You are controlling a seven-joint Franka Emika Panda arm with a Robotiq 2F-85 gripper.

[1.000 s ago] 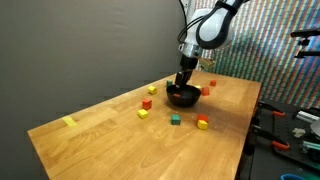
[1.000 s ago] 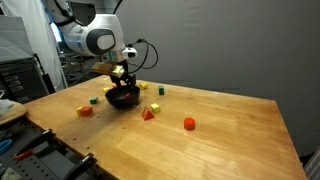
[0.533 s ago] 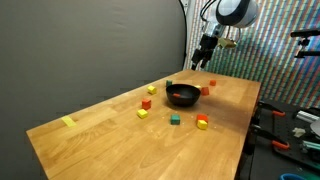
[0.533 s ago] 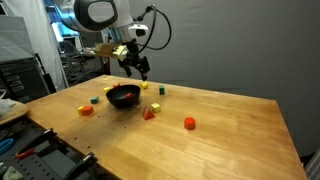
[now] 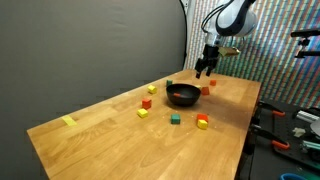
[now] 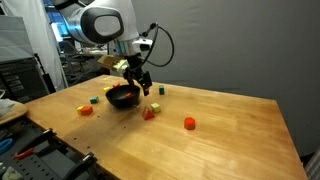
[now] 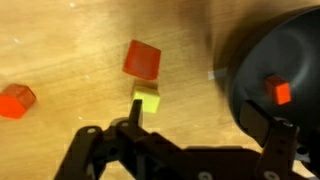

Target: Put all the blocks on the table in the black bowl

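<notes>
The orange-red block is below my open fingers and to their left in the wrist view, so my gripper will next go down and shift onto it.
The black bowl sits on the wood table. In the wrist view the bowl holds a red block. My gripper is open and empty, hovering just beside the bowl. Below it lie a yellow block by one fingertip and an orange-red block. Another red block lies further off. Other blocks are scattered on the table: green, yellow, orange, orange, red.
A yellow strip of tape lies far from the bowl near a table end. An orange block and a green one lie near a table edge. A dark wall stands behind the table. Tool clutter stands beyond the table's edge.
My gripper rose out of the bowl, swung sideways, and has come back down beside the bowl above the yellow and orange-red blocks. The bowl stayed put.
</notes>
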